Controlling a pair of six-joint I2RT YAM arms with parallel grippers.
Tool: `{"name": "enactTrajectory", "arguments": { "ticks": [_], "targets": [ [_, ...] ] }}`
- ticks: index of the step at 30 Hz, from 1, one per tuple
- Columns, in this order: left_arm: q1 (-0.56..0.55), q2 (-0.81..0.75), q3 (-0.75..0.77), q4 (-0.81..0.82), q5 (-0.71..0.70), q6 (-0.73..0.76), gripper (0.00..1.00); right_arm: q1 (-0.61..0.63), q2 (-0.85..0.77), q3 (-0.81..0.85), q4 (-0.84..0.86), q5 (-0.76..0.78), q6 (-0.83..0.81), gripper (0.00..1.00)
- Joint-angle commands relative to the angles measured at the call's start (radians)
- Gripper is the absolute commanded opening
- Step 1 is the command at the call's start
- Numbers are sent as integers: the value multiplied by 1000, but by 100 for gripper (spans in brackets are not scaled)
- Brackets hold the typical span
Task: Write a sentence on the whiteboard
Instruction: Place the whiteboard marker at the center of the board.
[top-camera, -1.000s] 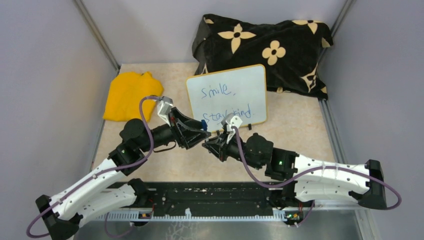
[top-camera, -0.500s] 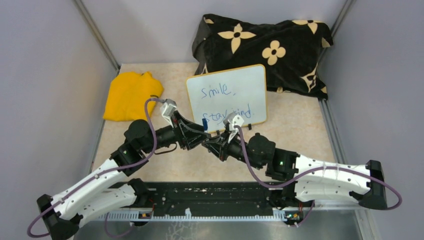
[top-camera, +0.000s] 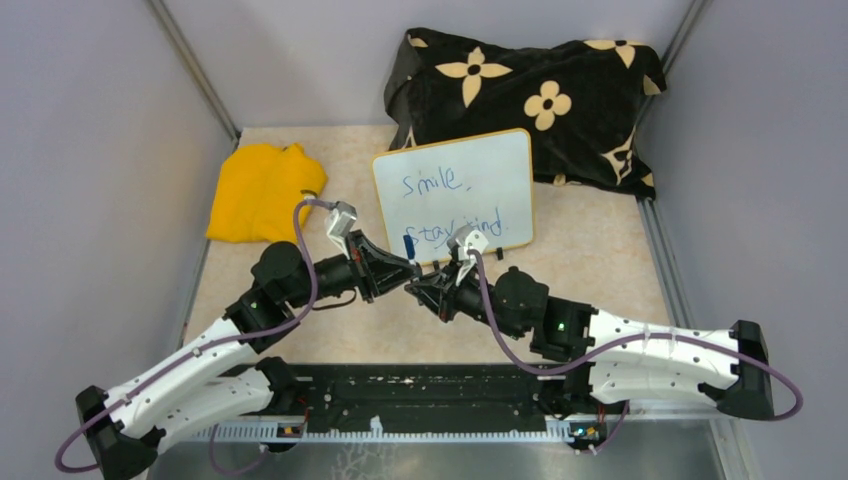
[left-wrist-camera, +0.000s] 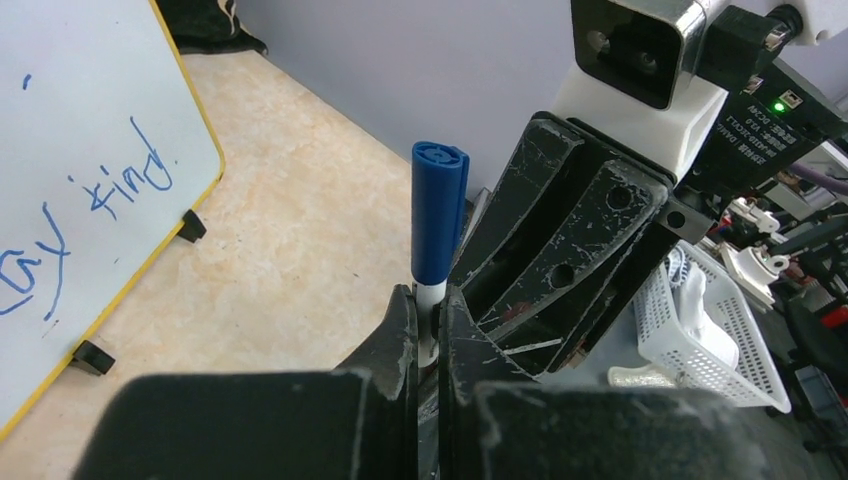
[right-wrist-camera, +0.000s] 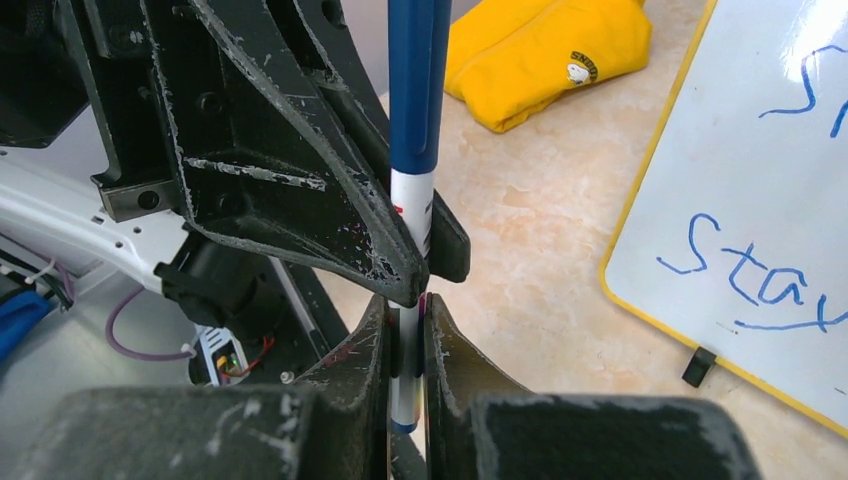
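The sentence (top-camera: 450, 205) is written, so my left gripper should next lower the marker onto bare tabletop below and to its left in the top view and release it.
The whiteboard (top-camera: 455, 190) stands tilted against a black flowered cushion, its yellow rim showing in the left wrist view (left-wrist-camera: 205, 130) and the right wrist view (right-wrist-camera: 640, 190). The sentence (top-camera: 450, 205) reads "Smile, Stay kind" in blue, in two lines. A marker (top-camera: 407, 245) with a blue cap (left-wrist-camera: 439, 215) and white barrel (right-wrist-camera: 410, 350) is held upright in front of the board. My left gripper (left-wrist-camera: 430, 300) is shut on the barrel just under the cap. My right gripper (right-wrist-camera: 407, 305) is shut on the barrel's lower end. The two grippers meet tip to tip (top-camera: 410, 278).
A folded yellow cloth (top-camera: 258, 190) lies at the left of the table. The black flowered cushion (top-camera: 540, 95) fills the back right. Grey walls close in both sides. A white basket (left-wrist-camera: 715, 325) sits beyond the table edge in the left wrist view.
My left gripper has moved in toward the right one and its jaws have closed on the marker's barrel. The right arm has stayed in place, still holding the marker.
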Motion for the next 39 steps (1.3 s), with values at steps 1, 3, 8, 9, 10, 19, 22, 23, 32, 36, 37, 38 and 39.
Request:
{"name": "enactTrajectory", "arguments": {
  "ticks": [1,3,8,9,10,19,22,23,32,36,37,38,39],
  "targets": [
    [2,-1,-7,-39,-111,9,0,-4,-10,4,55,-3,10,13],
    [3,-8,0,-96,-206,24,0,-4,-18,2,46,19,19,39],
    [4,-2,69,-323,-481,112,0,-5,-70,-5,-54,135,27,71],
    [4,9,94,-379,-534,131,0,-5,-89,-17,-72,168,31,71],
    [4,24,117,-441,-591,148,0,-4,-114,-32,-86,203,37,72],
    [160,224,165,-727,-743,138,0,-5,-292,-191,-221,489,169,69],
    [317,268,124,-689,-596,128,0,-5,-299,-220,-216,483,194,69],
    [352,288,118,-678,-557,128,0,-5,-298,-226,-214,483,198,69],
    [423,621,227,-707,-549,197,0,-5,-270,-245,-182,439,180,68],
    [425,702,242,-681,-523,213,0,-6,-270,-244,-192,437,174,68],
    [427,717,244,-684,-517,215,0,-5,-270,-243,-196,435,172,68],
    [429,725,242,-684,-512,218,0,-5,-271,-239,-200,436,168,68],
    [431,727,237,-681,-507,222,0,-4,-271,-237,-206,438,164,68]
  ]
}}
